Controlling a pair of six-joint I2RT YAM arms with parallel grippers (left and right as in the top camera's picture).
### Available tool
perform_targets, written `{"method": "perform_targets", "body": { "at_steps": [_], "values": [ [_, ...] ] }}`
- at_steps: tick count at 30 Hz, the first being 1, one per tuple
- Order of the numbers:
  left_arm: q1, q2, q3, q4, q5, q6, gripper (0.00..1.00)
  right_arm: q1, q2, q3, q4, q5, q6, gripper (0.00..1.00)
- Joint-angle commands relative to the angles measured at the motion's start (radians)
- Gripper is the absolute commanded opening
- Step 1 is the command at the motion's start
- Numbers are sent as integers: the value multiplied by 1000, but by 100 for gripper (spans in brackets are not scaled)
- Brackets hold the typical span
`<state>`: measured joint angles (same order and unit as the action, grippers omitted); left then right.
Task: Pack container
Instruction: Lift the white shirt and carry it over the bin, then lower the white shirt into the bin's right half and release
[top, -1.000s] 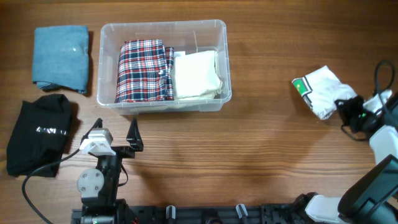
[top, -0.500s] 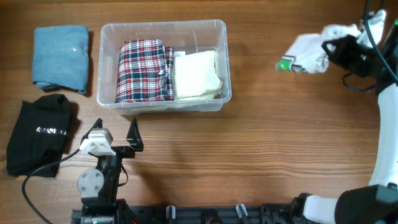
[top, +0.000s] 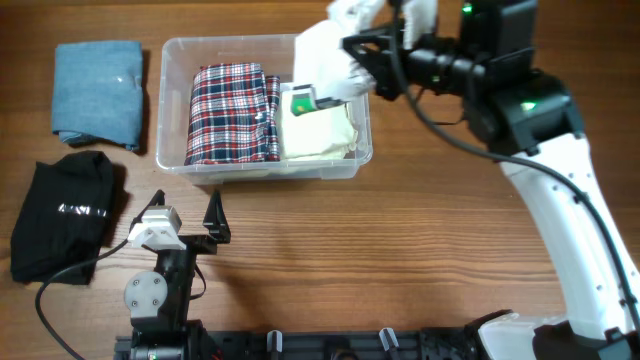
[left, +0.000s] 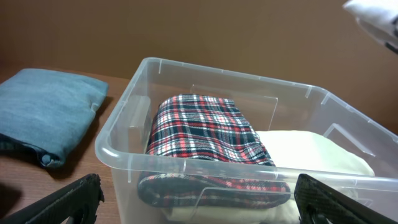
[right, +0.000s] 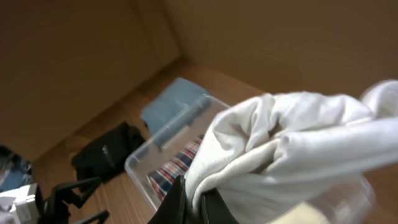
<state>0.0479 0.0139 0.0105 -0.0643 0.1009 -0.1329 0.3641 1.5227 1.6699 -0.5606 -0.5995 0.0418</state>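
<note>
My right gripper is holding the white garment, and next it should move toward the plaid cloth and lower the garment onto the cream cloth (top: 316, 128) (right: 302, 214).
The clear container (top: 362, 110) stands at the back centre and holds a folded plaid cloth (top: 233, 112) on the left and a cream cloth (top: 318, 128) on the right. It also shows in the left wrist view (left: 118, 134). My right gripper (top: 362, 48) is shut on a white garment (top: 325, 55) with a green tag and holds it above the container's right half. In the right wrist view the white garment (right: 292, 149) hangs from the jaws (right: 196, 202). My left gripper (top: 187, 215) is open and empty in front of the container.
A folded blue cloth (top: 98, 92) lies at the back left. A black garment (top: 65, 215) lies at the left front. The right arm (top: 560, 190) reaches across the right side of the table.
My right gripper has carried the white garment from the right side of the table leftward to above the container. The left arm has not moved.
</note>
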Motion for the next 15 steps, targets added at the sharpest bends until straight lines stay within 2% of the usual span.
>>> {"method": "perform_targets", "body": {
  "at_steps": [1,7,15],
  "values": [
    [5,-7,-5,-5,-9,-5,100,72,76,26,89,-31,-54,4],
    [5,-7,-5,-5,-9,-5,100,102,270,26,176,-105,-54,4],
    [5,-7,-5,-5,-9,-5,100,91,357,26,183,-95,-66,4]
  ]
}}
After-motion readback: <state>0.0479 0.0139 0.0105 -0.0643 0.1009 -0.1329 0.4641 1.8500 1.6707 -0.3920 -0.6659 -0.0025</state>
